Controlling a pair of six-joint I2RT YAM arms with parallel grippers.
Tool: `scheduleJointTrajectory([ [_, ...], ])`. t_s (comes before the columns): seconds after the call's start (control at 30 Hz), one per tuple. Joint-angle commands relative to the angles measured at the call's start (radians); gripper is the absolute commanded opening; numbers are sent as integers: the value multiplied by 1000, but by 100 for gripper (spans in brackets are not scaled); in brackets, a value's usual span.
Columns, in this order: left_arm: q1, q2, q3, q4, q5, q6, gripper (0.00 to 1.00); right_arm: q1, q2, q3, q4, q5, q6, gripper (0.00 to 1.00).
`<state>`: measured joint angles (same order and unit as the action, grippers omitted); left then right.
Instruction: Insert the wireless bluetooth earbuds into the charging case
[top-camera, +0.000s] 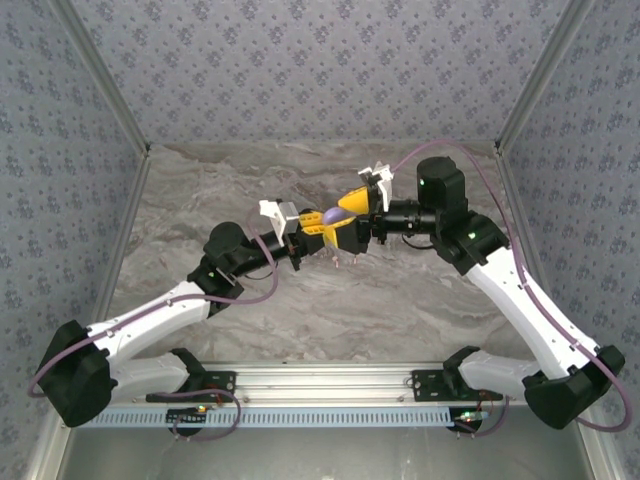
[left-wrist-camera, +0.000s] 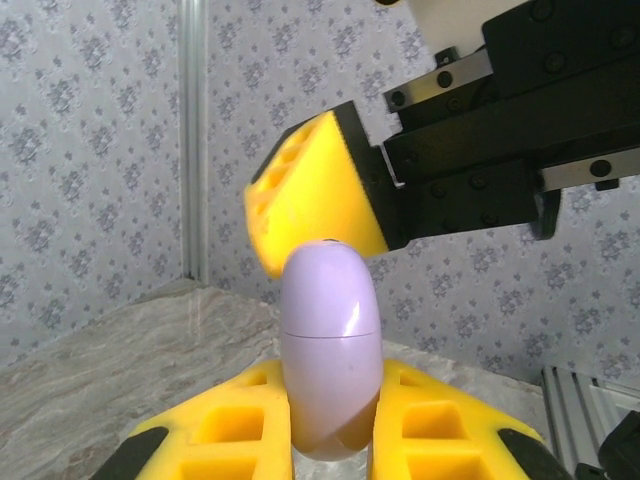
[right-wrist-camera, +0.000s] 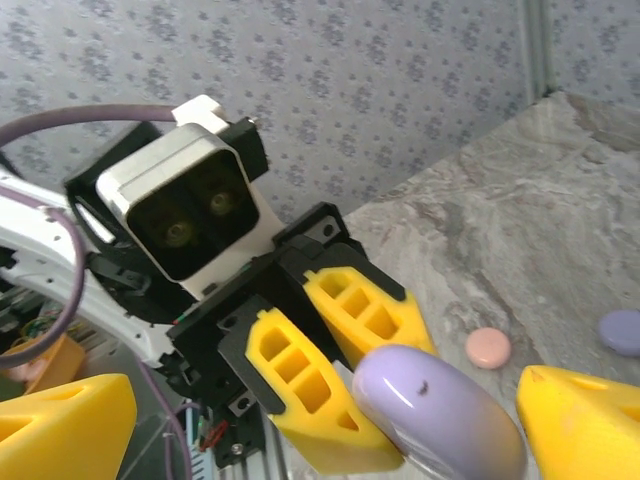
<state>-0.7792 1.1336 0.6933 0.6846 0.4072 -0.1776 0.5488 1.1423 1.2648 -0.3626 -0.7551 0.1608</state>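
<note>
The lid seam is closed, so I will swing my left gripper away from the right gripper, lower it to the marble beside the lilac disc, then release it.
My left gripper (left-wrist-camera: 332, 378) is shut on a lilac oval charging case (left-wrist-camera: 330, 340), which stands upright between its yellow fingers (left-wrist-camera: 225, 425) with the lid seam closed. In the top view the two arms meet over the middle of the table, where the case (top-camera: 331, 216) is held above the surface. My right gripper (right-wrist-camera: 325, 405) is open, its wide yellow fingertips (right-wrist-camera: 585, 425) on either side of the case (right-wrist-camera: 440, 415) without touching it. One right finger (left-wrist-camera: 310, 195) hangs just above the case top. The earbuds are in view on the table, by the grippers in the top view.
A pink round disc (right-wrist-camera: 488, 347) and a lilac round disc (right-wrist-camera: 622, 331) lie on the marble table (right-wrist-camera: 520, 230) beyond the case. Patterned walls (top-camera: 320, 70) enclose the back and sides. An aluminium rail (top-camera: 320, 385) runs along the near edge.
</note>
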Motion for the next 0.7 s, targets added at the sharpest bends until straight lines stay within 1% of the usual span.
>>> scheduleJointTrajectory([
  [0.0,3,-5,54,-66,-70,-8,0,-4,-51,1,-74,201,-32,100],
  [0.03,7,-6,58,-95,-88,-10,0,-17,-62,-4,-84,258,-22,100],
  [0.07,14,-5,60,-115,-100,-16,0,-41,-75,-14,-83,287,0,100],
  [0.13,46,-2,62,-162,-121,-51,0,-100,-101,-47,-60,284,49,100],
  [0.2,101,5,50,-184,-116,-106,0,-152,-125,-96,-38,278,97,100],
  [0.3,210,21,36,-240,-94,-186,0,-201,-136,-129,-65,299,131,100],
  [0.43,357,55,32,-345,-50,-229,0,-233,-139,-156,-82,309,150,100],
  [0.53,460,104,32,-396,-16,-253,0,-238,-134,-167,-88,320,157,100],
  [0.67,561,206,56,-449,30,-270,0,-239,-128,-169,-95,326,155,100],
])
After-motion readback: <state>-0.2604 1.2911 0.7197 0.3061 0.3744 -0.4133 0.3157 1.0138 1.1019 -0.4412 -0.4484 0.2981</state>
